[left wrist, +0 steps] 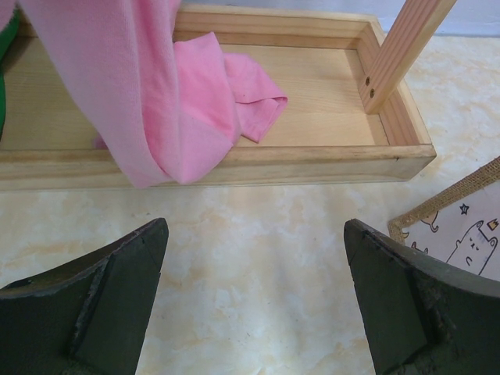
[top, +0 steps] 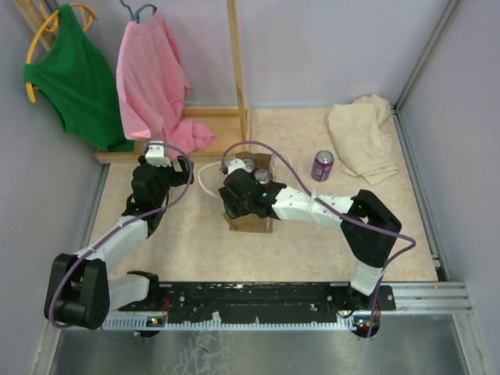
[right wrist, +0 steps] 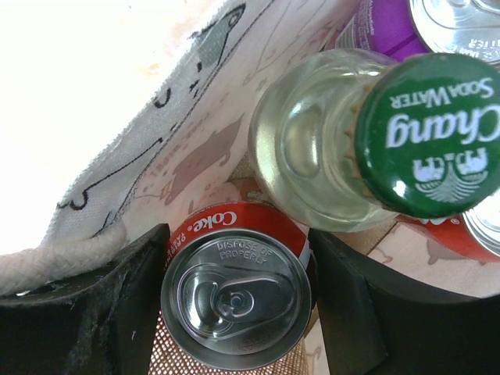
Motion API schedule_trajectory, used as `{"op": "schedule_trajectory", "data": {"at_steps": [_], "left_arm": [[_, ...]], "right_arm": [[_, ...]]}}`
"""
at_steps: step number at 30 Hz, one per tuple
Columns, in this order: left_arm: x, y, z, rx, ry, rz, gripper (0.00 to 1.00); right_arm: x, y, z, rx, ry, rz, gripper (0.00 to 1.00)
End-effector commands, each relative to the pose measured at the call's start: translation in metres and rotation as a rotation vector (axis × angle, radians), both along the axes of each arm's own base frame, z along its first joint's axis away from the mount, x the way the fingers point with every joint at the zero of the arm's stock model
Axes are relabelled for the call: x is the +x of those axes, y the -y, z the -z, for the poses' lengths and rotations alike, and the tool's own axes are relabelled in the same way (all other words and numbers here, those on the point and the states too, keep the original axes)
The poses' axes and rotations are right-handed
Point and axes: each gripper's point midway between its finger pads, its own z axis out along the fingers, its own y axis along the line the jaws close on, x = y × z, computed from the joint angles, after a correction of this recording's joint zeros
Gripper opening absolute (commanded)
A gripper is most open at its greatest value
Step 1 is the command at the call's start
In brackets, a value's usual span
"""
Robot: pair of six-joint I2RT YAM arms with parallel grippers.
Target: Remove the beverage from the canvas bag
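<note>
The open tabletop by the lone purple can (top: 323, 188) is right of my right gripper in the top view, so next I will lift the Coke can, cross there, lower and release it.
The canvas bag (top: 251, 223) stands mid-table, its printed lining (right wrist: 195, 117) filling the right wrist view, its corner (left wrist: 461, 215) at the right of the left wrist view. Inside stand a red Coke can (right wrist: 236, 293), a clear glass soda-water bottle with a green cap (right wrist: 328, 148), a purple can (right wrist: 375, 23) and another red can (right wrist: 469, 234). My right gripper (right wrist: 238, 234) reaches into the bag (top: 244, 191), its fingers pressed on both sides of the Coke can. A white rope handle (right wrist: 55, 262) lies by its left finger. My left gripper (left wrist: 256, 234) (top: 162, 162) hangs open over bare table, left of the bag.
A purple can (top: 322, 166) stands on the table right of the bag. A pale beige cloth (top: 363, 137) lies at the back right. A wooden rack base (left wrist: 234, 160) with a pink shirt (top: 152, 78) and a green shirt (top: 74, 78) stands at the back left.
</note>
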Motion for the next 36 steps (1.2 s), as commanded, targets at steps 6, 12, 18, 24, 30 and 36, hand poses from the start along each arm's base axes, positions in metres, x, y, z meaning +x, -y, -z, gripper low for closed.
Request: {"op": "schedule_trajectory", "data": {"at_steps": [6, 12, 18, 24, 30, 36], "left_arm": [[0.003, 0.004, -0.013, -0.016, 0.039, 0.007, 1.0], [0.003, 0.005, -0.013, -0.021, 0.039, 0.011, 1.0], [0.002, 0.007, -0.012, -0.03, 0.034, 0.023, 1.0], [0.003, 0.007, -0.016, -0.029, 0.045, 0.02, 1.0], [0.003, 0.007, -0.016, -0.029, 0.044, 0.021, 1.0], [0.003, 0.008, -0.014, -0.031, 0.041, 0.026, 1.0]], "right_arm": [[-0.005, 0.026, -0.052, -0.036, 0.107, -0.038, 0.0], [0.001, 0.03, -0.102, 0.015, 0.196, -0.025, 0.0], [0.001, 0.032, -0.136, 0.071, 0.247, -0.022, 0.0], [0.006, 0.031, -0.179, 0.114, 0.306, -0.017, 0.0], [0.023, 0.044, -0.231, 0.084, 0.427, 0.037, 0.0], [0.049, 0.079, -0.286, 0.102, 0.537, 0.152, 0.0]]}}
